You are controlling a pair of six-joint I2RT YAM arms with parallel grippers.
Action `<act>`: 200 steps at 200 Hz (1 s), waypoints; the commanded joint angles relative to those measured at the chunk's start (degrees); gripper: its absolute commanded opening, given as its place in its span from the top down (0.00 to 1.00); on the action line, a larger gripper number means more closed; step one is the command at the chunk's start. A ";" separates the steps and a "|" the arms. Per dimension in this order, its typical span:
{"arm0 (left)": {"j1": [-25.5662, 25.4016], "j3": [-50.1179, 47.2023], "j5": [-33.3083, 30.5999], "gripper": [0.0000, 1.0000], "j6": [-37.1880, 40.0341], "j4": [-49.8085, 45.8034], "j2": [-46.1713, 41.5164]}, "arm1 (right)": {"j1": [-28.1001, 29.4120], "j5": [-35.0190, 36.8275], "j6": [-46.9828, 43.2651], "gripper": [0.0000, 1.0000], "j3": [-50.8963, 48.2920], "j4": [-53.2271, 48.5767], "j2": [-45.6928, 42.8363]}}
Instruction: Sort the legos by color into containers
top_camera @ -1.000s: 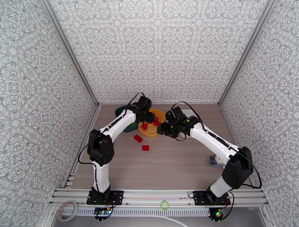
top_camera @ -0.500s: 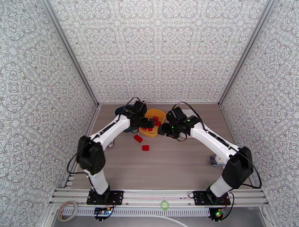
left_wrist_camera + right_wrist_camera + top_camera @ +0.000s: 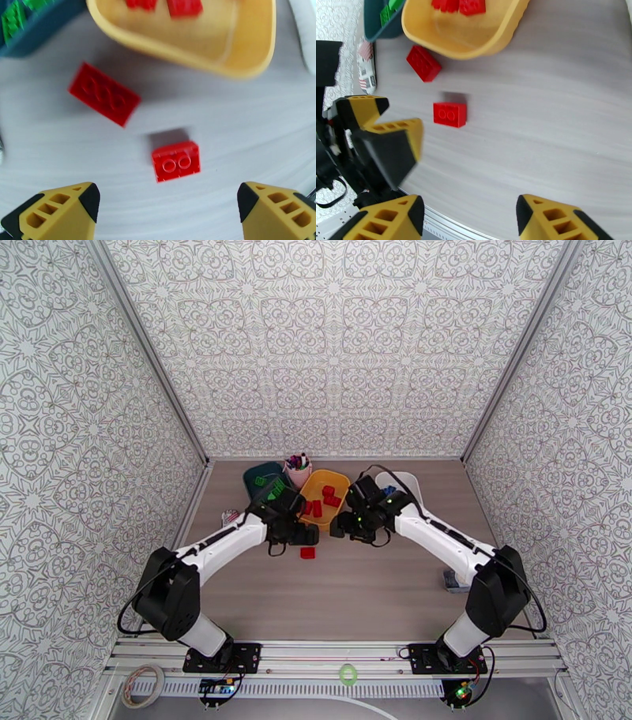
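Observation:
The small red lego lies loose on the tabletop below my left gripper, so my left gripper needs to come down open onto it with one finger beside each end.
Two red legos lie loose on the table: a small square one [image 3: 176, 161] [image 3: 450, 114] [image 3: 307, 553] and a longer one [image 3: 104, 93] [image 3: 423, 63]. My left gripper [image 3: 166, 199] [image 3: 302, 535] hovers open and empty just near of the small one. My right gripper [image 3: 470, 213] [image 3: 340, 525] is also open and empty, to the right of both bricks. The yellow container [image 3: 340, 483] [image 3: 221, 59] holds red legos [image 3: 327, 495]. In the dark teal container [image 3: 254, 475] lie green legos [image 3: 274, 489]. The white container [image 3: 407, 481] holds a blue lego [image 3: 387, 491].
A pink cup of pens [image 3: 298, 469] stands behind the trays. A small striped object [image 3: 229, 516] lies at the left, near the left arm. The left gripper's fingers [image 3: 375, 126] show in the right wrist view, close to the right gripper. Bare table extends toward the near edge.
My left gripper has pulled back from above the yellow container to the loose red bricks, and its jaws have opened wide. The right gripper shifted slightly nearer and opened a little.

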 commanded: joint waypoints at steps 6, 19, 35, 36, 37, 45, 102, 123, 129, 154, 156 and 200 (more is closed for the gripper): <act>-2.25 -1.32 0.39 0.02 -3.34 4.13 2.92 | 0.67 1.42 0.30 0.33 -2.08 -0.32 0.16; -2.98 -1.17 -0.01 0.02 -3.69 4.21 4.98 | 0.67 1.59 0.40 0.33 -2.83 -0.47 -0.16; -3.34 -0.73 -0.21 0.04 -3.97 3.93 7.39 | 0.67 1.76 0.42 0.33 -3.72 -0.48 -0.58; -3.39 -0.71 -0.23 0.04 -3.97 3.94 7.50 | 0.67 1.78 0.41 0.33 -3.81 -0.48 -0.61; -3.41 -0.71 -0.28 0.04 -3.97 3.94 7.60 | 0.67 1.78 0.49 0.33 -3.86 -0.48 -0.67; -3.52 -0.51 -0.63 0.05 -3.95 3.73 8.62 | 0.67 1.95 0.64 0.33 -4.22 -0.47 -0.95; -3.61 1.35 -2.77 0.15 -3.53 2.28 13.16 | 0.67 2.05 1.38 0.34 -6.77 0.23 -2.79; -3.53 2.47 -3.33 0.20 -3.36 1.63 14.45 | 0.65 2.14 1.27 0.34 -7.06 0.13 -3.09; -3.53 2.79 -3.47 0.21 -3.25 1.47 14.92 | 0.67 2.14 1.28 0.34 -7.06 0.09 -3.10; -3.64 4.15 -3.96 0.26 -2.79 0.53 16.23 | 0.67 2.14 1.06 0.34 -6.98 0.04 -3.26; -3.62 4.27 -4.05 0.27 -2.75 0.59 16.27 | 0.67 2.21 1.09 0.34 -6.93 0.04 -3.27; -4.09 5.87 -4.41 0.47 -2.56 -0.45 15.96 | 0.67 2.18 0.81 0.35 -7.15 -0.21 -3.72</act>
